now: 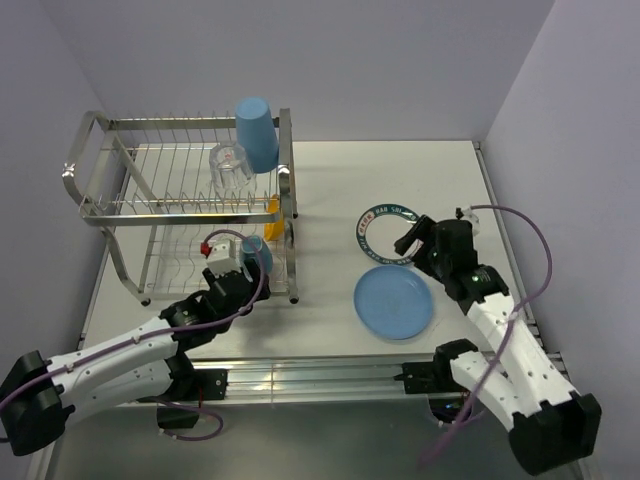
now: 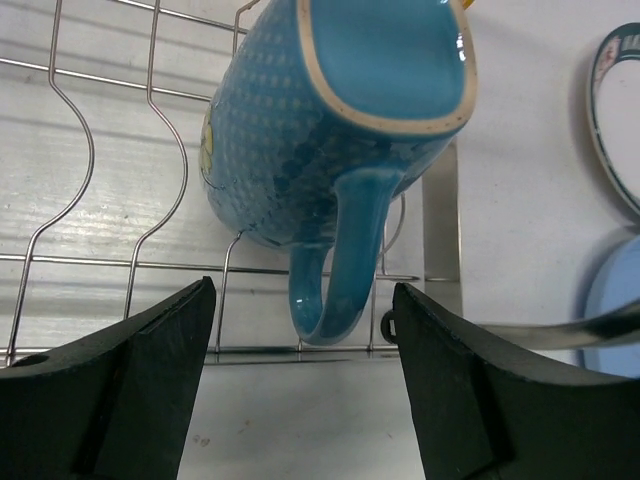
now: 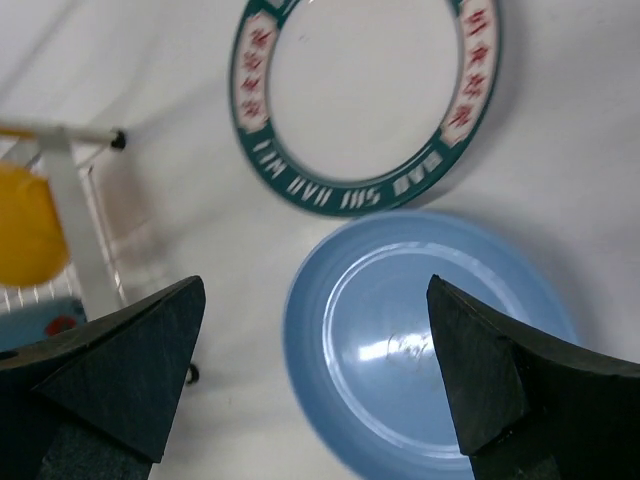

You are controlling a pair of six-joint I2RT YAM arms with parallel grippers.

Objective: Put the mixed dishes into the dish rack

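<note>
The robot's right gripper will next move down onto the white plate's rim near the blue plate (image 1: 409, 259) (image 3: 437, 157), on the white plate's side away from the rack, as the white plate lies flat below.
The dish rack (image 1: 100, 205) stands at the left with a blue tumbler (image 1: 256, 131), a clear glass (image 1: 228, 168) and a yellow bowl (image 1: 274, 214) on it. The light blue mug (image 2: 330, 120) lies tilted on the lower tier's wires (image 2: 150, 200), also visible from above (image 1: 260, 254). My left gripper (image 2: 302, 290) is open; the mug's handle hangs between its fingers without touching them. My right gripper (image 3: 315, 285) is open and empty above the table. Beneath it lie the white plate with the dark rim (image 3: 365, 90) and the blue plate (image 3: 430, 340).
Both plates (image 1: 385, 232) (image 1: 394, 302) lie flat on the white table, right of the rack. In the right wrist view the rack's corner post (image 3: 80, 230) and the yellow bowl (image 3: 25, 225) sit at the left. Walls close the table at back and sides.
</note>
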